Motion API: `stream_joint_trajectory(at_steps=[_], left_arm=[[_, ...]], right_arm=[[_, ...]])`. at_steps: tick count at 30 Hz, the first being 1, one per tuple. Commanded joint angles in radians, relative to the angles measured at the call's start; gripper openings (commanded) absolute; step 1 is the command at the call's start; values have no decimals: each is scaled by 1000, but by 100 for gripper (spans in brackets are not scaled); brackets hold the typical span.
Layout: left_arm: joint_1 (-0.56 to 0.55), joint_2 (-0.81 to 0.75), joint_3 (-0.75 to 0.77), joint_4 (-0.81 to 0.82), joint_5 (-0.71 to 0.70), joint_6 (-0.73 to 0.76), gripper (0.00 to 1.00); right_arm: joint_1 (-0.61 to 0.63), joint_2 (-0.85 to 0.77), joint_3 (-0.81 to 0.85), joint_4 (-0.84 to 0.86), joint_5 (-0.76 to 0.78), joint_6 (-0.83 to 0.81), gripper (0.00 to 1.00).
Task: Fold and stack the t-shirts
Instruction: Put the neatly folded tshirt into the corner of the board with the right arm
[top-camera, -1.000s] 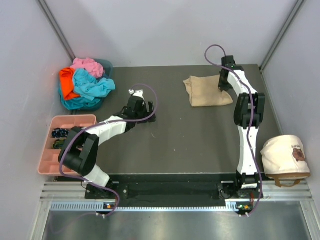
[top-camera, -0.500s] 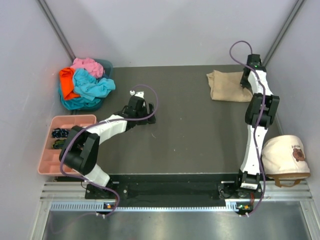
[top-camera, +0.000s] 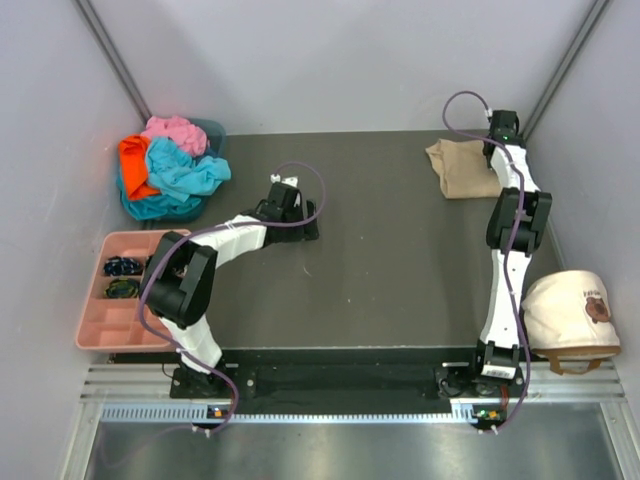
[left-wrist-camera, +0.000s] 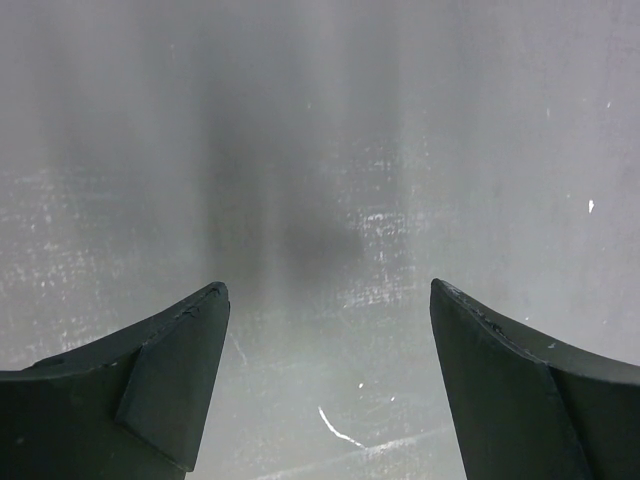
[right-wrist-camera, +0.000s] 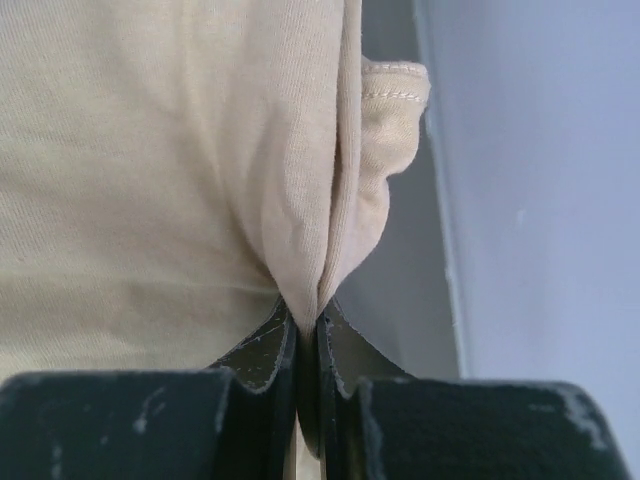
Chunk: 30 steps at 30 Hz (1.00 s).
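The robot's right gripper should pull the tan t-shirt (top-camera: 462, 168) to the right in the top view, to a bare part of the table by the wall, and let go of it there.
A folded tan t-shirt (top-camera: 462, 168) lies at the back right of the dark table (top-camera: 400, 260). My right gripper (top-camera: 495, 163) is shut on its right edge. In the right wrist view the tan t-shirt (right-wrist-camera: 150, 150) bunches into a fold pinched between the jaws of my right gripper (right-wrist-camera: 308, 315). The turquoise t-shirt (top-camera: 185, 172), the orange t-shirt (top-camera: 133, 165) and the pink t-shirt (top-camera: 173, 131) are heaped in a teal basket at the back left. My left gripper (top-camera: 303, 222) hangs open over bare table left of centre, and nothing lies between the jaws of the left gripper (left-wrist-camera: 325, 290).
A pink compartment tray (top-camera: 95, 320) with small dark items sits at the left edge. A cream bag (top-camera: 570, 312) with a brown emblem rests off the table's right side. Grey walls (right-wrist-camera: 540, 180) stand close behind and beside the tan shirt.
My right gripper has dragged the tan t-shirt rightward into the back right corner. My left arm has shifted slightly up and right, still open.
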Motion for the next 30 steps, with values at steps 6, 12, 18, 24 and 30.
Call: stream_joint_trajectory(at_steps=[6, 12, 18, 24, 30], left_arm=[[2, 32, 87, -36, 9, 3, 86], [2, 54, 107, -52, 12, 10, 86], [2, 72, 124, -56, 12, 10, 85], [2, 86, 133, -59, 12, 9, 85], [2, 93, 140, -58, 12, 6, 85]], right_arm=[[-31, 57, 66, 181, 123, -129, 0], [-51, 85, 78, 209, 141, -133, 0], [-85, 83, 55, 233, 149, -129, 0], [-102, 88, 47, 239, 130, -124, 0], [-102, 77, 50, 233, 89, -101, 0]])
